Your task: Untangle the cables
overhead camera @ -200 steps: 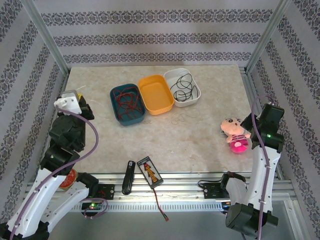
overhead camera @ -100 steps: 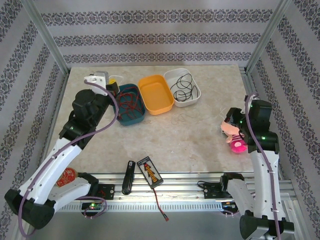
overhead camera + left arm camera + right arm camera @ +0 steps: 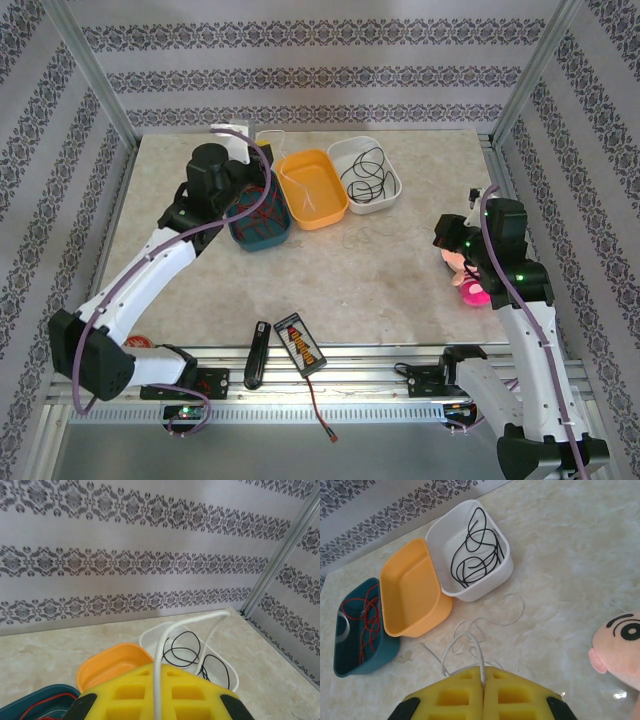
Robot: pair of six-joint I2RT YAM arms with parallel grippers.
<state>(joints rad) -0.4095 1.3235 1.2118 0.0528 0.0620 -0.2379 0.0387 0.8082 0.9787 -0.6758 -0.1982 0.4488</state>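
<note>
My left gripper moves toward the white tray next, over the orange tray (image 3: 325, 205) (image 3: 113, 663) below, lowers and releases the pale cable, as that tray's neighbours hold others.
My left gripper (image 3: 157, 667) is raised behind the teal tray (image 3: 245, 232), shut on the pale cable (image 3: 187, 622). That cable arches up out of the yellow fingers toward the white tray. In the top view a pale strand (image 3: 298, 188) hangs from the left gripper (image 3: 258, 140) over the orange tray (image 3: 325, 205). My right gripper (image 3: 483, 669) is shut on a loop of pale cable (image 3: 470, 637), more of which lies on the table (image 3: 366, 232). My right arm sits beside the plush toy, right gripper (image 3: 447, 240) facing the trays. The black cable (image 3: 365, 172) is coiled in the white tray. The red cable (image 3: 262, 212) is in the teal tray.
A pink plush toy (image 3: 470, 272) lies at the right, just beside my right gripper. A black device with orange stripes (image 3: 300, 343) and a black bar (image 3: 257, 353) lie at the near edge. The three trays stand in a row at the back.
My left arm has swung from the near left up over the teal tray, and a pale strand now hangs over the orange tray. My right arm has moved left.
</note>
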